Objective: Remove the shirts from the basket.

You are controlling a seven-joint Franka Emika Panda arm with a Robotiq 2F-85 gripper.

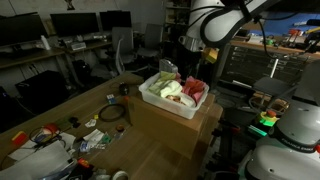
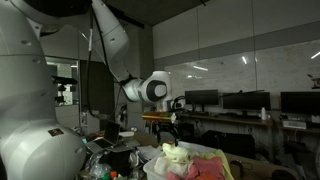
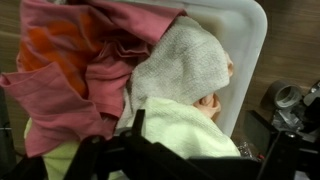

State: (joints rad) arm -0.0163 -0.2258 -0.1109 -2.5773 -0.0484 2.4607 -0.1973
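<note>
My gripper should next go down into the white basket with its fingers open, onto the place where the grey-white cloth meets the pink-red shirt, because several shirts overlap there.
A white basket stands on a cardboard box and holds a heap of shirts. In the wrist view the basket's rim frames a pink-red shirt with an orange patch, a grey-white cloth and a pale yellow cloth. My gripper hangs just above the heap, open and empty. It also shows in an exterior view above the clothes. In the wrist view its dark fingers sit at the bottom edge over the pale yellow cloth.
The wooden table carries clutter at its near left, a black ring-shaped thing and a roll of tape. Desks with monitors stand behind. A metal object lies beside the basket.
</note>
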